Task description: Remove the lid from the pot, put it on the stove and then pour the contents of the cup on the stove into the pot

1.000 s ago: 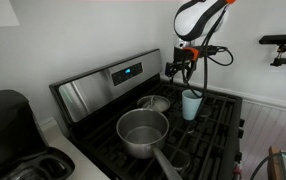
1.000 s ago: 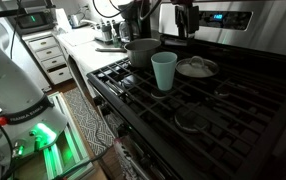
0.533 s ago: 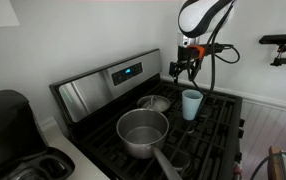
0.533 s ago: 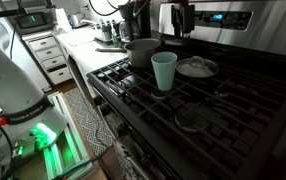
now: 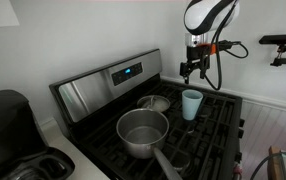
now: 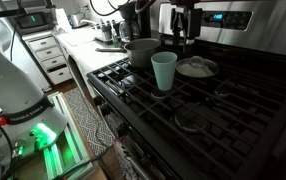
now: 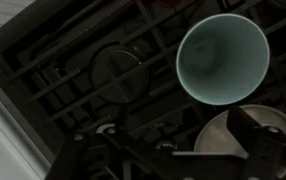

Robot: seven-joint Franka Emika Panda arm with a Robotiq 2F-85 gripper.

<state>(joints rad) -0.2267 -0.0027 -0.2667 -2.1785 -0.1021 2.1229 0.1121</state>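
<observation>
My open gripper needs to go down onto the cup's rim (image 6: 174, 56) (image 7: 191, 91), which is below it beside the lid. My gripper should straddle the cup's side, because the cup's opening faces up and is uncovered.
The steel pot (image 5: 143, 132) stands uncovered on the front burner of the stove (image 5: 95, 95), its long handle towards the camera; it also shows in an exterior view (image 6: 141, 52). The round lid (image 5: 155, 102) lies flat on the grates behind it, next to the pale blue cup (image 5: 191, 103). The cup (image 6: 164, 71) stands upright beside the lid (image 6: 196, 67). My gripper (image 5: 192, 70) hangs above the cup and lid, open and empty. The wrist view looks down into the cup (image 7: 223, 57), with the lid (image 7: 233, 140) partly behind my dark fingers (image 7: 181, 152).
A black coffee maker (image 5: 8, 115) stands on the counter beside the stove. White drawers (image 6: 51, 60) and cluttered counter lie beyond the stove. A round burner cap (image 7: 118, 72) sits under the grates near the cup.
My gripper has drifted slightly sideways near the cup, staying raised and empty. Pot, lid and cup have not moved.
</observation>
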